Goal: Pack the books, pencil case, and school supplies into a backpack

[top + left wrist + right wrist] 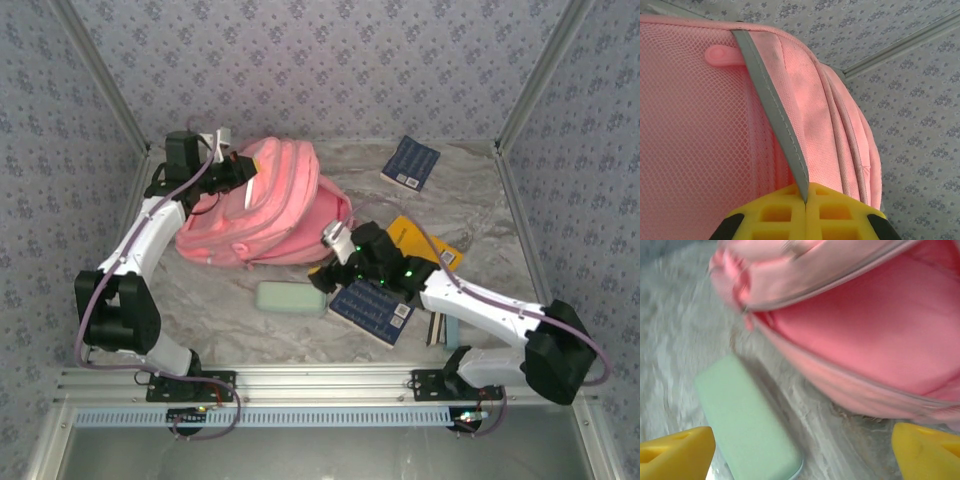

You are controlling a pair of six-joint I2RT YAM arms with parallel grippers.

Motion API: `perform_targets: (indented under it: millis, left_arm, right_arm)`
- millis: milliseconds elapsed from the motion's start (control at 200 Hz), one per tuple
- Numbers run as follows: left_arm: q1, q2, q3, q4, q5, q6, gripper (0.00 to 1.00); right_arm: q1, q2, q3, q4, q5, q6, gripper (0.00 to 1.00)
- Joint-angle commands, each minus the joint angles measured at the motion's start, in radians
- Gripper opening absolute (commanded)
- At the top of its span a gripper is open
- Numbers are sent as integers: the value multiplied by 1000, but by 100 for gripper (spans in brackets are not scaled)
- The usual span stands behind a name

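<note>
My right gripper lowers and turns astride the end of the pencil case by the navy book next and closes, as the case lies slantwise to it.
The pink backpack lies at the table's back left with its mouth gaping toward the right, and its pink lining shows. My left gripper is shut on the backpack's grey trim strap at the top edge. My right gripper hovers open in front of the mouth, and nothing sits between its yellow fingers. The mint-green pencil case lies flat on the table just below the backpack, close to the left finger. One navy book lies under my right arm, a yellow book behind it, and another navy book at the back right.
A thin dark slab lies by the right arm's base. Patterned walls close in the table on three sides, and a metal rail runs along the near edge. Bare marbled tabletop lies between the books on the right.
</note>
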Motion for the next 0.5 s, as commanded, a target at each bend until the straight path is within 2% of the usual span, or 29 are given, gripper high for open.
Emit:
perform_targets:
  millis: [0, 45, 270, 495]
  left_arm:
    - [8, -1, -9, 32, 15, -14, 0]
    - [8, 0, -17, 37, 18, -21, 0]
    - [8, 3, -49, 102, 64, -75, 0]
    - [9, -1, -53, 108, 76, -88, 0]
  right_arm:
    - [67, 112, 63, -131, 50, -241, 95]
    - [80, 159, 91, -165, 28, -273, 100]
    - [90, 280, 150, -204, -93, -364, 100]
    - [93, 322, 119, -159, -64, -481, 100]
